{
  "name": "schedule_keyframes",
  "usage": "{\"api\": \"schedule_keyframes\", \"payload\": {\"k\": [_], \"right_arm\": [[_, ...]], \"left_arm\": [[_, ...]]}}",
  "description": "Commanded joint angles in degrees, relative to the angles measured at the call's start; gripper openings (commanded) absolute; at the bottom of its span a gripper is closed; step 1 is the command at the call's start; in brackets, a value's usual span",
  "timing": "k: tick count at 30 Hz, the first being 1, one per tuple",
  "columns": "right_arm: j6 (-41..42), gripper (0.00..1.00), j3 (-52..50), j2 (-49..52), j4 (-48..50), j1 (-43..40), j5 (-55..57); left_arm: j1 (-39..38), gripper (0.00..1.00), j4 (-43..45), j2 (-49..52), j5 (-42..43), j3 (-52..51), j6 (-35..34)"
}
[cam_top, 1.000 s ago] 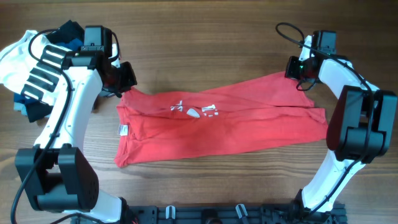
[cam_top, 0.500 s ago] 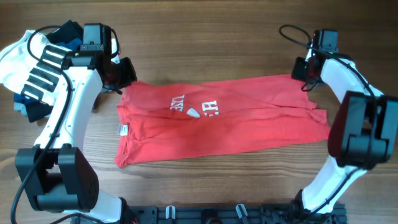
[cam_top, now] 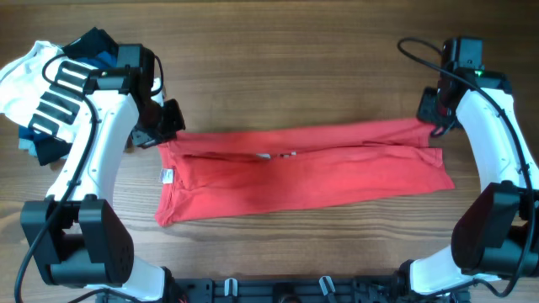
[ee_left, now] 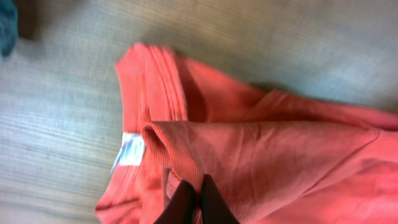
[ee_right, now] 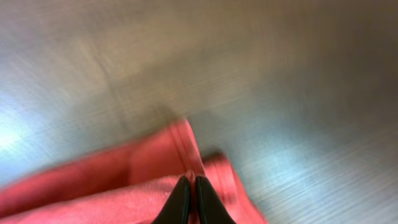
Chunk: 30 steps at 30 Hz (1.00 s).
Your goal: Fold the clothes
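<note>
The near layer still lies uncovered. My right gripper draws the hem corner back and rightward in the overhead view next, then releases it over that layer.
The red T-shirt [cam_top: 303, 172] lies stretched sideways across the table, its far edge folded over toward the front so the white lettering is nearly hidden. My left gripper [cam_top: 166, 126] is shut on the shirt's far left edge, near the collar. In the left wrist view the black fingertips [ee_left: 200, 190] pinch a ribbed red fold [ee_left: 249, 155], with the white neck label [ee_left: 129, 151] just to the left. My right gripper [cam_top: 431, 114] is shut on the far right corner. The right wrist view shows its tips [ee_right: 191, 186] pinching the hem [ee_right: 180, 149], blurred by motion.
A pile of other garments lies at the far left: a white one with black stripes [cam_top: 46, 88] over navy and blue pieces [cam_top: 93, 46]. Black arm bases [cam_top: 295, 290] line the near edge. Bare wood surrounds the shirt.
Both grippers have carried the shirt's far edge toward the front and pulled apart sideways. The raised flap has come down over the body, covering most of the lettering. The right arm has swung outward.
</note>
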Motion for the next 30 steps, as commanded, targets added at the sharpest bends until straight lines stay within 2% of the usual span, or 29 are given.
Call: {"api": "schedule_keyframes", "payload": {"k": [1, 4, 12, 27, 28, 29, 30], "right_arm": [[3.5, 0.04, -0.7, 0.0, -4.3, -0.7, 4.1], [4.9, 0.04, -0.7, 0.0, -9.1, -1.9, 4.1], [5.0, 0.04, -0.7, 0.0, -14.5, -4.8, 2.2], [4.7, 0.05, -0.8, 0.0, -18.0, -6.8, 2.3], [4.7, 0.1, -0.8, 0.0, -18.4, -6.8, 2.5], [4.7, 0.23, -0.8, 0.0, -18.8, -6.8, 2.7], [4.7, 0.4, -0.8, 0.0, -19.0, -6.8, 2.7]], "left_arm": [[0.2, 0.04, -1.4, -0.8, 0.9, -1.0, -0.2], [0.2, 0.04, -1.4, -0.8, 0.9, -2.4, -0.3], [0.2, 0.04, -0.8, -0.8, 0.9, -6.5, -0.2], [0.2, 0.04, -3.3, -0.8, 0.3, -6.8, 0.4], [0.2, 0.04, -3.8, -0.8, 0.3, -6.8, 0.4], [0.2, 0.08, -4.4, -0.8, 0.3, -6.8, 0.4], [0.2, 0.15, -5.3, -0.8, 0.3, -6.8, 0.4]]}}
